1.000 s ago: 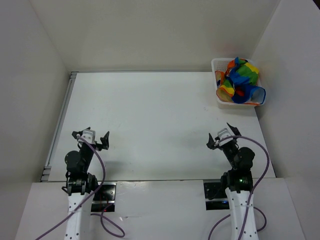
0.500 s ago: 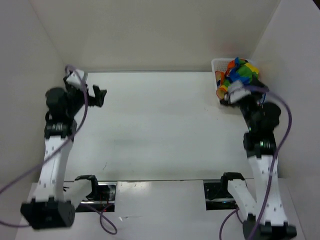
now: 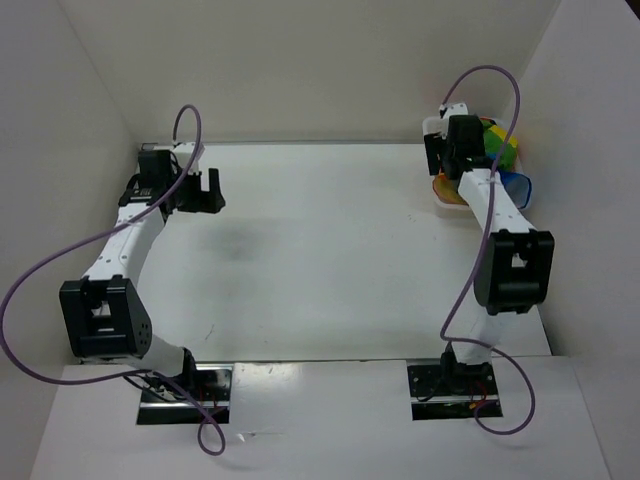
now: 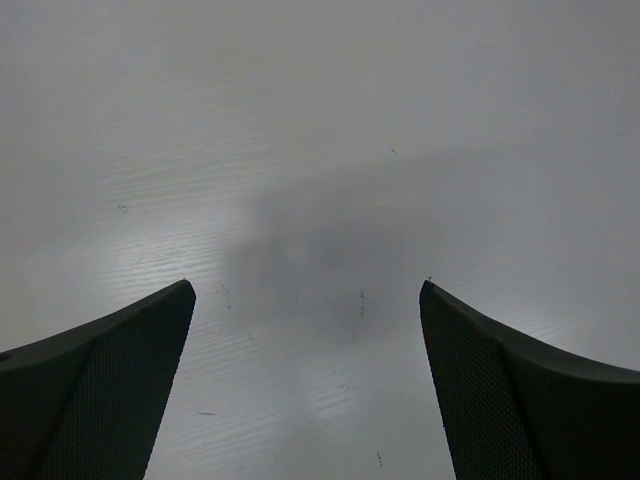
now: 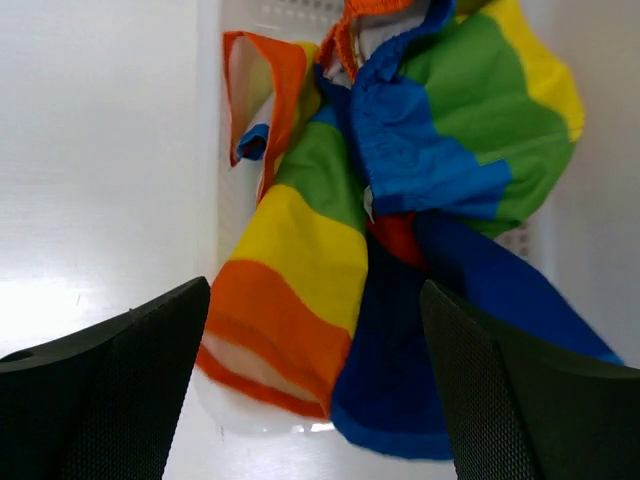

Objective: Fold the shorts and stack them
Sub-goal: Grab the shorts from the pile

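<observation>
My right gripper next lowers into the basket over the gathered blue waistband, uncovered atop the heap of shorts, and closes on the waistband's near end (image 5: 371, 88).
The rainbow shorts (image 3: 497, 160) lie crumpled in the white lattice basket (image 3: 433, 128) at the table's far right corner, spilling over its near rim. In the right wrist view the shorts (image 5: 400, 200) fill the basket, orange, yellow and blue folds hanging toward me. My right gripper (image 3: 447, 150) (image 5: 315, 400) is open, held over the basket's left part, jaws either side of the hanging folds without touching them. My left gripper (image 3: 200, 190) (image 4: 307, 390) is open and empty above bare table at the far left.
White walls close in the table at the back and on both sides. A metal rail (image 3: 120, 245) runs along the table's left edge. The basket's left wall (image 5: 215, 150) stands next to bare table.
Both arms have stretched out from their folded pose near the bases. The right gripper has gone to the basket at the far right, the left gripper to the far left of the table.
</observation>
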Motion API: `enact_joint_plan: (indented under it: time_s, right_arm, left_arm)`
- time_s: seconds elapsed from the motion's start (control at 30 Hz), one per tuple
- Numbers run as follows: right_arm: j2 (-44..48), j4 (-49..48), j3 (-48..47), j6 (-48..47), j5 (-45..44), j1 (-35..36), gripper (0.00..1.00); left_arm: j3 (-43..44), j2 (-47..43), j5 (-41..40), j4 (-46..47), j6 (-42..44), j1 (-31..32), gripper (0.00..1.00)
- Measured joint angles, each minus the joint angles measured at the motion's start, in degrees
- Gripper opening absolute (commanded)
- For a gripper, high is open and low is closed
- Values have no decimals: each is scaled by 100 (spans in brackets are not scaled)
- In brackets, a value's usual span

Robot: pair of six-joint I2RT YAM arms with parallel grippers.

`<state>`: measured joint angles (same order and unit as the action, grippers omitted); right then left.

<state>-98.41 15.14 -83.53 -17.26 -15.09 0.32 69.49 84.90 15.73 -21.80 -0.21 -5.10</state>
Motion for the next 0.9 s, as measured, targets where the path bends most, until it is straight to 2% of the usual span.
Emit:
enact_joint_plan:
  time_s: [0.33, 0.47, 0.73, 0.87, 0.9]
  right_arm:
    - [-1932, -138, -1427, 610, -1307, -236, 89]
    - [-2328, -225, -1687, 730, -1773, -278, 80]
    - [-2763, -483, -1976, 780, -2302, -299, 80]
    - [-3021, -675, -2015, 686, -2522, -321, 67]
    - [-3106, -688, -2041, 667, -2570, -330, 56]
  left_arm:
    - [33, 354, -197, -369, 0, 0, 100]
    - [72, 557, -199, -442, 0, 0, 100]
    - [378, 903, -201, -538, 0, 0, 100]
    - [444, 951, -201, -549, 0, 0, 100]
    - [446, 951, -201, -555, -2, 0, 100]
